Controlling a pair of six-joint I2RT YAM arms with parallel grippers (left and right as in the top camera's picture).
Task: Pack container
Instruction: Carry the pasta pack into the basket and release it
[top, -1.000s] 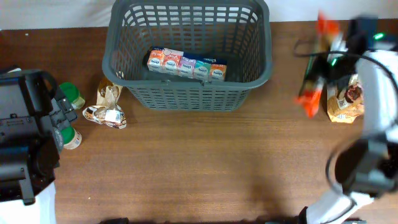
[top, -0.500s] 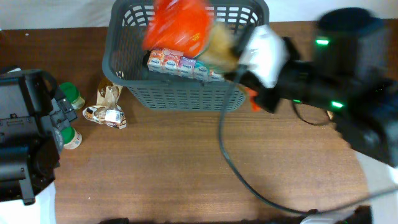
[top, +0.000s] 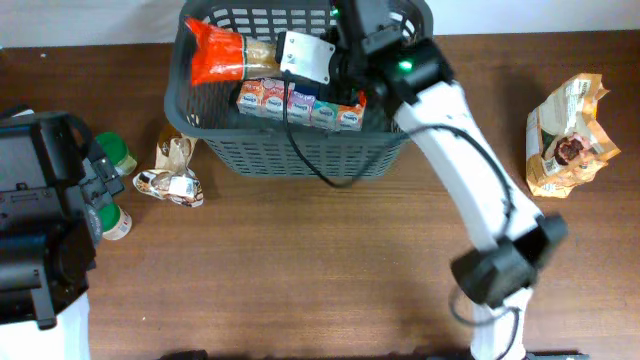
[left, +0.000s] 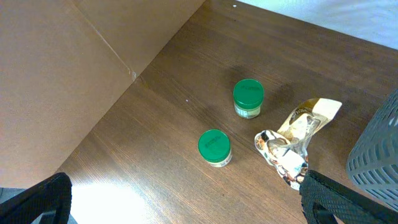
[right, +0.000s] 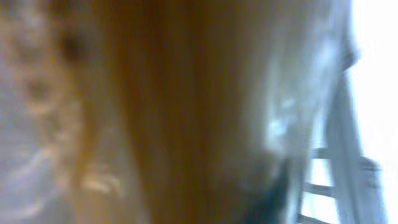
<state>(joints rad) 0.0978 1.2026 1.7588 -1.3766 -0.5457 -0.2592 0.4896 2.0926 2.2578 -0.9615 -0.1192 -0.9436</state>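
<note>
The pasta pack's orange end reaches the basket's rim, so my right gripper will next go down to the right in the overhead view and let go of the pasta pack along the tissue packs' far side.
The dark grey basket (top: 200, 95) stands at the back middle of the table. A row of small colourful tissue packs lies inside it. My right gripper (top: 268, 58) reaches over the basket and is shut on an orange and tan pasta pack (top: 222, 55), held over the basket's left part. The right wrist view is blurred: the pasta pack (right: 155, 112) fills it, with basket lattice (right: 348, 162) at the right edge. My left gripper (left: 186, 208) is open and empty above the table at the far left, its fingers at the frame's bottom corners.
Two green-lidded jars (left: 249, 98) (left: 214, 147) and a crumpled packet (left: 291, 146) lie left of the basket; they also show in the overhead view (top: 120, 155) (top: 170, 175). A tan bag (top: 565, 135) lies at the right. The left arm (top: 40, 220) sits at the left edge.
My right arm has swung from the right side of the table over the basket, carrying the pasta pack to the basket's left part. The left arm has not moved.
</note>
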